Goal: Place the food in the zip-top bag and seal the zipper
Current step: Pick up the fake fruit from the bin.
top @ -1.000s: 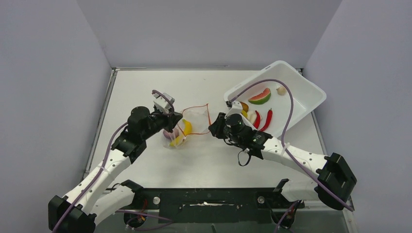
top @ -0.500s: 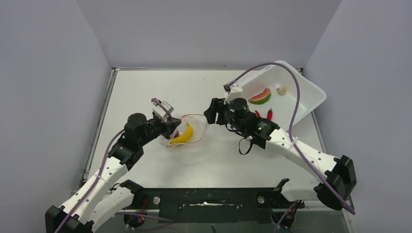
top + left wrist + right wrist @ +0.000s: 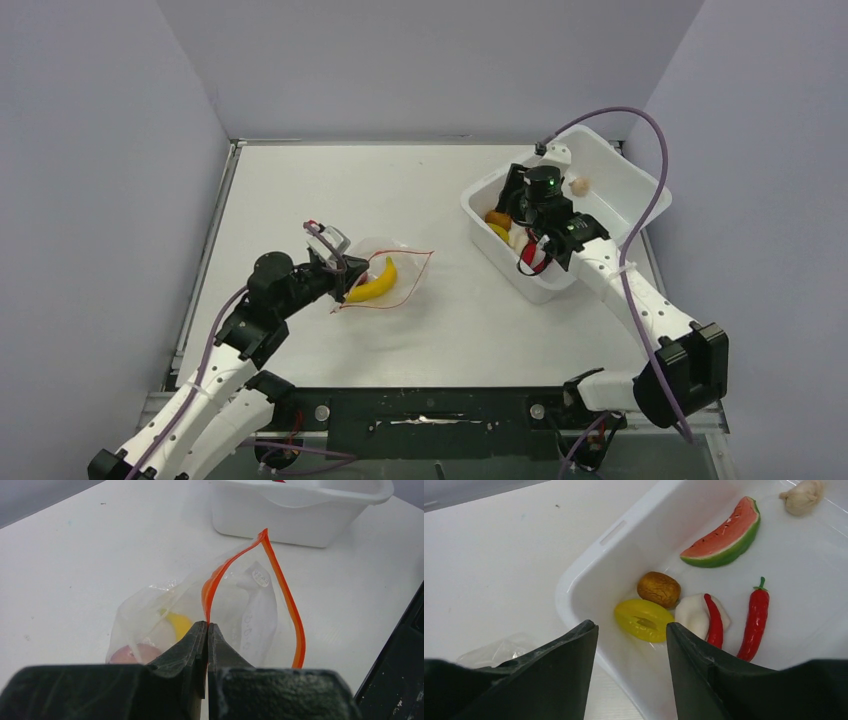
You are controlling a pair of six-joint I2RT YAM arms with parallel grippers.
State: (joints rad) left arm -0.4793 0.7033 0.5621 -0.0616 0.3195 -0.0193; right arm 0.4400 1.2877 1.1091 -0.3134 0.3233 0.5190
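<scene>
The robot next needs to swing its right gripper to the right in the wrist view, turn it and lower it astride the middle of the watermelon slice (image 3: pixel 724 535), which lies slanted below the gripper there.
The clear zip-top bag (image 3: pixel 392 262) lies on the table left of centre, its mouth gaping toward the right. My left gripper (image 3: pixel 338 278) (image 3: pixel 207 625) is shut on the orange-red zipper (image 3: pixel 214 577) at the bag's near edge. A yellow banana (image 3: pixel 375 282) and a pinkish piece (image 3: pixel 131 654) sit inside the bag. My right gripper (image 3: pixel 508 197) (image 3: pixel 631 628) hangs open and empty over the near-left corner of the white bin (image 3: pixel 589 560). In the bin are more food pieces: a watermelon slice (image 3: pixel 724 535), two red chilies (image 3: pixel 754 620), a yellow piece (image 3: pixel 644 620), a brown bit (image 3: pixel 659 587) and a white piece (image 3: pixel 694 617).
The white bin (image 3: pixel 625 190) stands tilted at the back right, close to the right wall. A beige bit (image 3: pixel 578 185) lies in its far corner. Grey walls close in the table on three sides. The arm bases and a black rail run along the near edge.
My right gripper opened at the bag's mouth, left the banana inside, then swung right and back over the bin. My left gripper drew slightly nearer, still holding the zipper.
</scene>
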